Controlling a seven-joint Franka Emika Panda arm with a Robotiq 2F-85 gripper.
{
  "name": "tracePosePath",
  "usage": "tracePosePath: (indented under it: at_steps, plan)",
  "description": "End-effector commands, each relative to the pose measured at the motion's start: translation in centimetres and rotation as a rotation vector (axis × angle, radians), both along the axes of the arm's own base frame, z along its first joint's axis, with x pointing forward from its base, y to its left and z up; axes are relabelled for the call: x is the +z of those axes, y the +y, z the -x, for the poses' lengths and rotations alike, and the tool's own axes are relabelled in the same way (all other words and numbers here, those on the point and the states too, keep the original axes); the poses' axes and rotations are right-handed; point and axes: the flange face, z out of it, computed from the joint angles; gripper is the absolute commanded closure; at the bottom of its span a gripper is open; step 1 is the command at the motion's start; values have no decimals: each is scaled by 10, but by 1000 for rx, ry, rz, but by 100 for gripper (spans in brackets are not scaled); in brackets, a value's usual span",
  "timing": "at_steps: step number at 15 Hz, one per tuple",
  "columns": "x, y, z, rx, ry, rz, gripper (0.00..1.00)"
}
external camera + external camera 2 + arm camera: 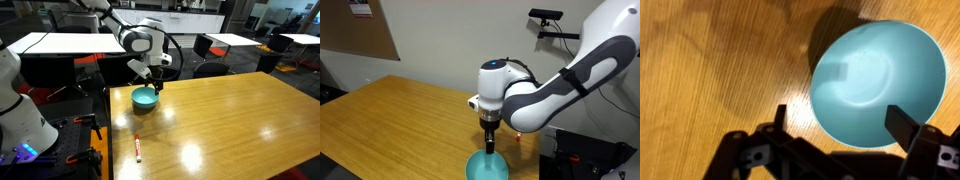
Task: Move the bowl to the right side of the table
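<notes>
My gripper comes down onto the bowl's rim beside the bare wood next, because its open fingers already hang on either side of that rim.
The teal bowl (pixel 145 98) stands on the light-brown wooden table (pixel 230 120), near its far left edge in an exterior view. It also shows at the bottom of an exterior view (pixel 487 167) and fills the right of the wrist view (pixel 878 83). My gripper (pixel 151 84) hangs just above the bowl, also seen in an exterior view (pixel 491 146). In the wrist view the gripper (pixel 840 120) is open and empty, one finger over bare wood beside the bowl's rim, the other over the bowl's inside. The bowl looks empty.
A red-and-white marker pen (pixel 137 147) lies on the table near the front left edge. White-topped tables (pixel 60 42) with black chairs (pixel 208 47) stand behind. A wall (pixel 440 40) backs the table.
</notes>
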Motion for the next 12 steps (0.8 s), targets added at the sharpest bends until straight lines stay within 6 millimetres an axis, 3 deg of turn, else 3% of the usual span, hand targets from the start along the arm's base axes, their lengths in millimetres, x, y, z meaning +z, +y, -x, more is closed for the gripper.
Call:
tracePosePath:
  at_steps: [1,5,12]
  plan:
    - [-20,11,-9,5,24,1,0]
    - [-41,15,-12,17,49,-4,0]
    - [-62,6,-29,-7,69,-8,0]
